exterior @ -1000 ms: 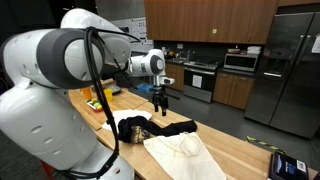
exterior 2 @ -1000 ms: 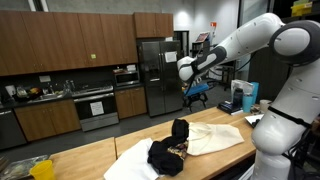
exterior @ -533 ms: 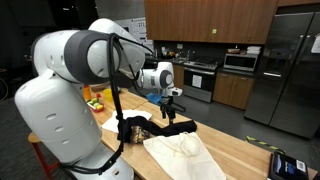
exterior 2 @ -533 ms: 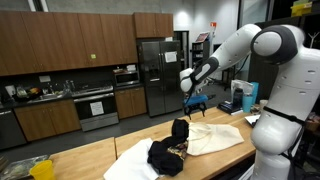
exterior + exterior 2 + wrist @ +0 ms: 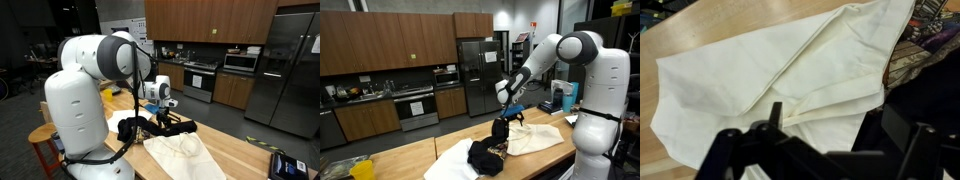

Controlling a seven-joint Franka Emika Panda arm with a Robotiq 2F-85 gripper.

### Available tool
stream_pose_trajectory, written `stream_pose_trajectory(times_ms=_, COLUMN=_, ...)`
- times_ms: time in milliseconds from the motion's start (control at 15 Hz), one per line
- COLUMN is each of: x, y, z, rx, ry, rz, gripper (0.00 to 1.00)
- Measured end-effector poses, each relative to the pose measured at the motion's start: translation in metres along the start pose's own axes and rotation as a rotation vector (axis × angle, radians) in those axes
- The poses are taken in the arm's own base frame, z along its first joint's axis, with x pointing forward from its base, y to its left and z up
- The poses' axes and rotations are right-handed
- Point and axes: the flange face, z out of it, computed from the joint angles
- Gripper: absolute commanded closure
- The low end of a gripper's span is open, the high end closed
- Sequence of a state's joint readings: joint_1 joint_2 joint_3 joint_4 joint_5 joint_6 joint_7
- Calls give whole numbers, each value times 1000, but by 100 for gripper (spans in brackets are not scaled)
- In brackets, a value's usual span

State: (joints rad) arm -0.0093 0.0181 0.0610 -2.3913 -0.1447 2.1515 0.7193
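The gripper moves down to the cream cloth's edge by the black garment and closes there next. That edge lies between its open fingers in the wrist view.
A black garment (image 5: 148,128) lies bunched on the wooden table (image 5: 235,150), with a patterned cloth (image 5: 932,32) tucked into it. A cream cloth (image 5: 185,155) lies spread beside it and partly under it. Both show in an exterior view, the black garment (image 5: 488,152) and the cream cloth (image 5: 535,138). My gripper (image 5: 163,118) is over the black garment's edge, also seen in an exterior view (image 5: 507,118). In the wrist view the gripper (image 5: 836,120) is open and empty. It straddles the border between the cream cloth (image 5: 770,70) and the black garment (image 5: 932,95).
A blue box (image 5: 285,165) sits near the table's end, also in an exterior view (image 5: 563,96). A yellow item (image 5: 95,101) lies at the far side. A white cloth (image 5: 445,166) lies beside the black garment. A stool (image 5: 44,135) stands beside the robot base. Kitchen cabinets and a fridge (image 5: 290,65) stand behind.
The arm has lowered; the gripper came down from high above the table but is still some way above the black garment. The cloths have not moved.
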Motion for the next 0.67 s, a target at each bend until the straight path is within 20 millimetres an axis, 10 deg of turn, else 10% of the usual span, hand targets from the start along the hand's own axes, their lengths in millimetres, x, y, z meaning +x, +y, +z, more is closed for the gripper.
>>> stream_pose_trajectory(times_ms=667, x=-12, y=-39, z=49, rx=-57, ry=-21, rz=58, gripper=0)
